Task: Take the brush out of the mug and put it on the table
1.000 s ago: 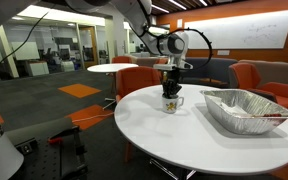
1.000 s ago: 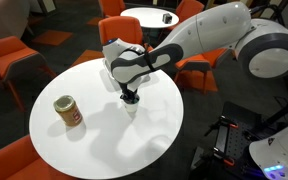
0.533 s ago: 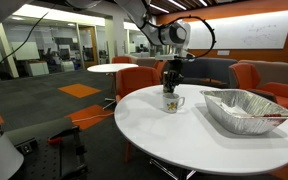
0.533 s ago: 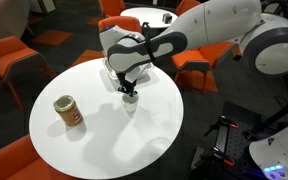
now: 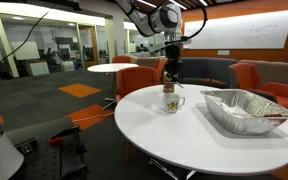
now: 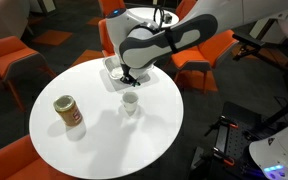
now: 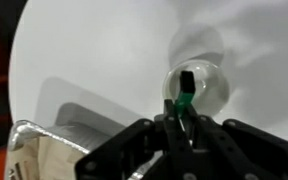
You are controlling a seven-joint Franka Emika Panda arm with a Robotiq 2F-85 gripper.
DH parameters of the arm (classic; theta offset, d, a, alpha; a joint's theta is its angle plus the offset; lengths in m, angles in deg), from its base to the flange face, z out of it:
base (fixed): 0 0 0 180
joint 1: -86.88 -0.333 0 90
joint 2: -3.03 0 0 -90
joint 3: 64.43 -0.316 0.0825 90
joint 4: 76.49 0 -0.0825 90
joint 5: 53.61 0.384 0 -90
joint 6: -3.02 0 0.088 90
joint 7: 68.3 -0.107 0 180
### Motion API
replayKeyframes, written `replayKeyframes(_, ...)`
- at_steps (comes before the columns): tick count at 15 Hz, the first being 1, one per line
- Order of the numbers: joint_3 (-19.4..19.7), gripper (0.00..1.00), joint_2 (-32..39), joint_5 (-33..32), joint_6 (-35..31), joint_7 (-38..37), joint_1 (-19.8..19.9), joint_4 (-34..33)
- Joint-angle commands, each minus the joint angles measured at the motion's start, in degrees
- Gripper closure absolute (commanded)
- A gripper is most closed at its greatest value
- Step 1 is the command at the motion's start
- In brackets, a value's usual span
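Observation:
Bare tabletop lies between the mug (image 5: 171, 102) and my base, so next I will move my gripper back and down to that clear spot and release the thin green brush.
The white mug (image 5: 171, 102) stands on the round white table (image 5: 184, 140), and both also show in an exterior view, the mug (image 6: 130, 103) on the table (image 6: 94, 140). My gripper (image 5: 170, 74) hangs straight above the mug, also seen in an exterior view (image 6: 130, 79). In the wrist view the gripper (image 7: 184, 122) is shut on the thin green brush (image 7: 185, 101). The brush's lower end hangs over the mug's (image 7: 198, 88) open mouth. I cannot tell whether the tip is still inside the rim.
A foil tray (image 5: 246, 108) sits on the table beside the mug, and shows in the wrist view (image 7: 42, 150). An orange-brown cylindrical container (image 6: 68, 112) stands near the table's edge. Orange chairs (image 5: 136, 80) and a smaller round table (image 5: 112, 68) stand behind.
My gripper has risen straight up from the mug's mouth to well above it, carrying the green brush upward. The mug has stayed in place.

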Motion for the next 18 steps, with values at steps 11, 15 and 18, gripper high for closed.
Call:
replayKeyframes(11, 17.30, 0.97, -13.32, -37.87, -33.32, -42.81, -10.60, 46.82)
replayKeyframes(15, 14.44, 0.97, -15.96, -46.83, -31.93, -52.58, -7.34, 48.61)
replayKeyframes(18, 11.64, 0.61, -17.41, -47.54, -31.30, -53.81, -4.35, 48.83)
